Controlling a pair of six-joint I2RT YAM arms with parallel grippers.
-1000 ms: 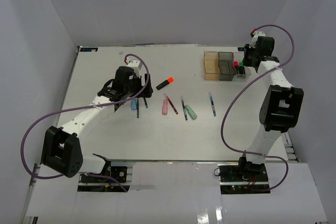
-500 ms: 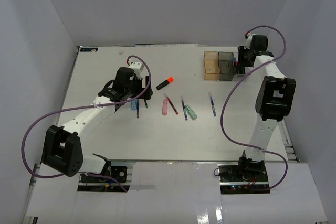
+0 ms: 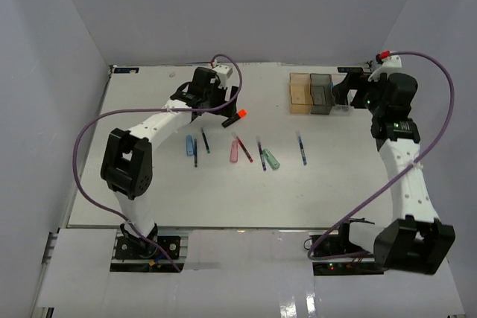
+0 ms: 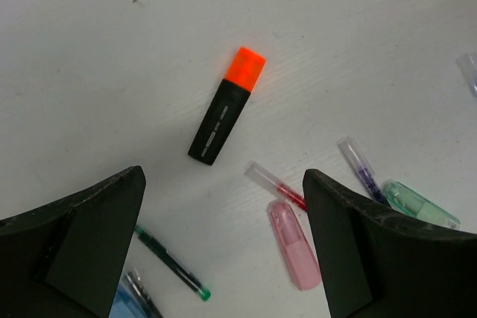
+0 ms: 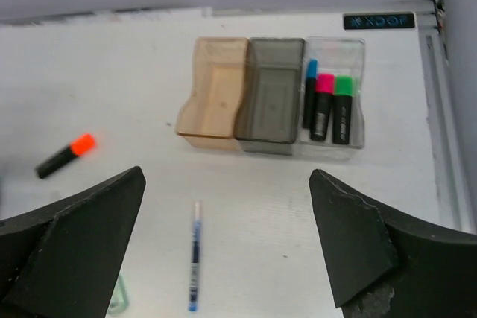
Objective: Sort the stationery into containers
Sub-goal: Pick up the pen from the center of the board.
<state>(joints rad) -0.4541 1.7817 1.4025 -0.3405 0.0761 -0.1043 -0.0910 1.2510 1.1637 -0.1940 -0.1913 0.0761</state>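
Observation:
My left gripper lowers next, shifting right in the top view, to straddle the black highlighter beside its orange cap, where bare table is on either side.
The orange-capped black highlighter (image 4: 226,106) (image 3: 235,117) lies flat on the white table. My left gripper (image 4: 223,206) (image 3: 226,103) hovers open just above and beside it, holding nothing. Near it lie a pink stick (image 4: 296,243), a red pen (image 4: 279,186), a purple pen (image 4: 361,170), a mint stick (image 4: 417,205) and a green pen (image 4: 168,262). The containers stand in a row: amber (image 5: 212,94), smoky grey (image 5: 272,98) and clear (image 5: 356,121). The clear one holds highlighters with blue (image 5: 311,91), pink (image 5: 322,106) and green (image 5: 342,108) caps. My right gripper (image 5: 227,206) (image 3: 344,91) is open and empty, on the near side of the bins.
A blue pen (image 5: 194,266) (image 3: 301,148) lies alone in front of the bins. A blue stick (image 3: 189,145) and a dark pen (image 3: 195,153) lie left of the pen group. The table's right edge rail (image 5: 440,109) runs close to the clear bin.
My right gripper has gone from shut to open at the clear bin and its arm has swung out to the right. My left arm has moved from over the pens to the orange highlighter.

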